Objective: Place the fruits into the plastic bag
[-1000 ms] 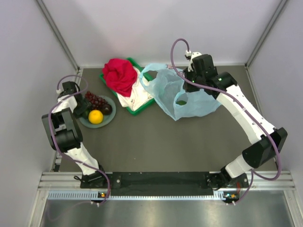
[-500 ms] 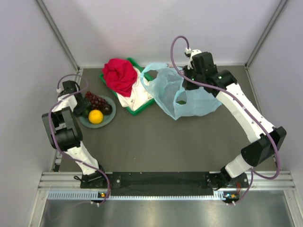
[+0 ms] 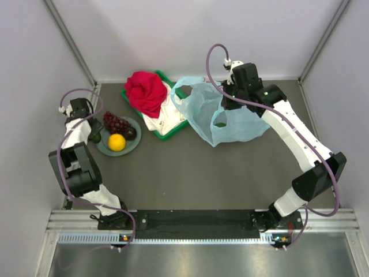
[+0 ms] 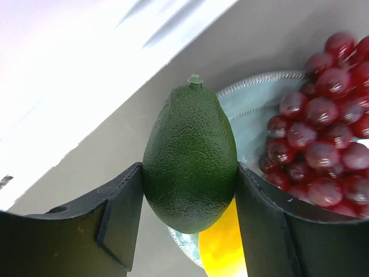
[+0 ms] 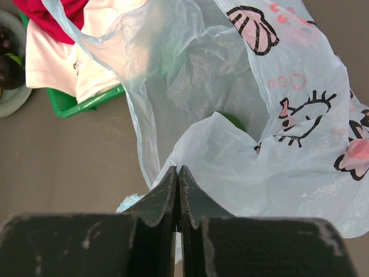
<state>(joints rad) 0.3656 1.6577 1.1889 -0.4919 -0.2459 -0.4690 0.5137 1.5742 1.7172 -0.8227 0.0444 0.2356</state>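
Observation:
Next, my left gripper carries the avocado over the tray and releases it inside the bag's raised opening (image 3: 201,112), to the right in the top view.
My left gripper (image 3: 93,136) is shut on the dark green fruit (image 4: 190,158), an avocado held stem up between both fingers at the left rim of the grey-green plate (image 3: 131,145). On the plate lie the purple-red grapes (image 3: 116,122), the orange citrus (image 3: 116,142) and a dark round fruit (image 3: 131,133). The light-blue plastic bag (image 3: 242,124) lies at the back right, mouth facing left. My right gripper (image 3: 226,104) is shut on the bag's upper edge (image 5: 219,156) and holds the mouth up. A green item (image 5: 233,120) shows inside the bag.
A green tray (image 3: 167,134) with a red cloth (image 3: 145,91) and white cloths stands at the back, between the plate and the bag. One bag handle (image 3: 180,86) lies against the tray. Grey walls close the left, back and right sides.
My left wrist has drawn back to the left, away from the plate, with the green fruit in the fingers. My right gripper has shifted slightly back, still holding the bag's edge.

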